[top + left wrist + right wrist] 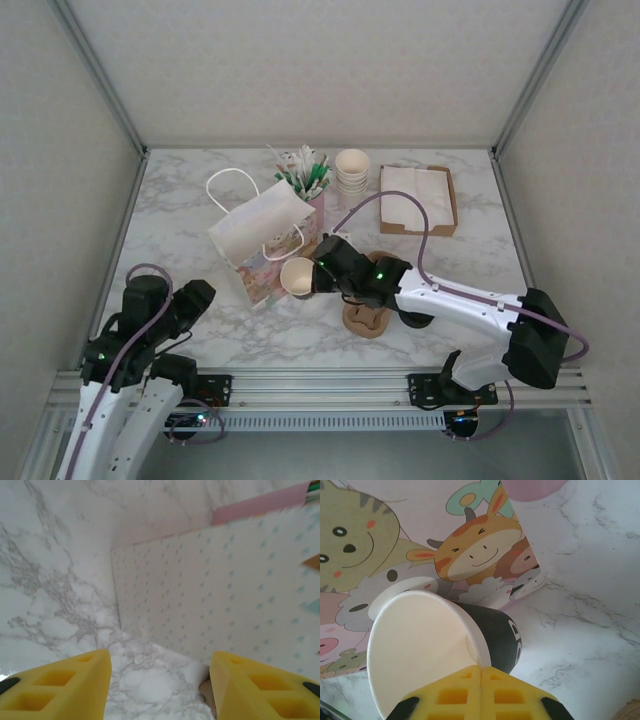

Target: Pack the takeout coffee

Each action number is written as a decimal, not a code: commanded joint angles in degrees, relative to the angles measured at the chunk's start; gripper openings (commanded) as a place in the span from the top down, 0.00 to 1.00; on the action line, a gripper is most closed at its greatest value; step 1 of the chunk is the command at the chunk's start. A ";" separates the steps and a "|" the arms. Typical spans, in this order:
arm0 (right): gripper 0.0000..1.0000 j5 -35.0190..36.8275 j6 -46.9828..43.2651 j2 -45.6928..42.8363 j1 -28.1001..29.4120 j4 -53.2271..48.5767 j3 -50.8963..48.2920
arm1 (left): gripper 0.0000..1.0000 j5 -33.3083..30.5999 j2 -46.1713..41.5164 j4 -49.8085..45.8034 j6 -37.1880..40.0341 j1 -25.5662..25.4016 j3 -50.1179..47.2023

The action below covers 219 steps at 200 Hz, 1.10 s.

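The bare marble [324, 303] beside the brown carrier is free, so my right gripper will next move away from the bag [262, 235] and lower the cup onto that spot.
The takeout coffee is a paper cup [297, 277] with a black wall and cream inside [420, 645]. It hangs above the table with its mouth open and no lid on it. My right gripper [318, 275] is shut on the cup's rim [481, 672]. The cup is just in front of a paper bag [262, 235] printed with cartoon animals [420, 540]. My left gripper [200, 293] is at the near left. Its yellow jaws stand apart over bare marble [160, 680], beside the bag's dotted side [225, 590].
A brown cup carrier [365, 320] lies under the right arm. At the back stand a stack of cream cups [352, 172], a pink holder of stirrers [305, 178] and a cardboard tray of napkins [418, 200]. Enclosure walls border the marble table [190, 200].
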 commanded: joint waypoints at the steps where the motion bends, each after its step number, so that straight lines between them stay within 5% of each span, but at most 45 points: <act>1: 1.00 -0.15 1.66 1.61 -1.28 0.96 2.27 | 0.45 2.93 -0.29 -1.40 -1.09 -0.72 -1.11; 152: 1.00 -1.39 5.01 -5.36 -3.15 -5.50 -5.98 | 0.43 4.24 -2.20 7.32 -2.83 -4.43 -7.34; 219: 0.86 -1.90 6.19 -4.33 -3.70 -8.78 -5.57 | 0.41 3.79 -3.04 5.56 -2.27 -4.52 -7.86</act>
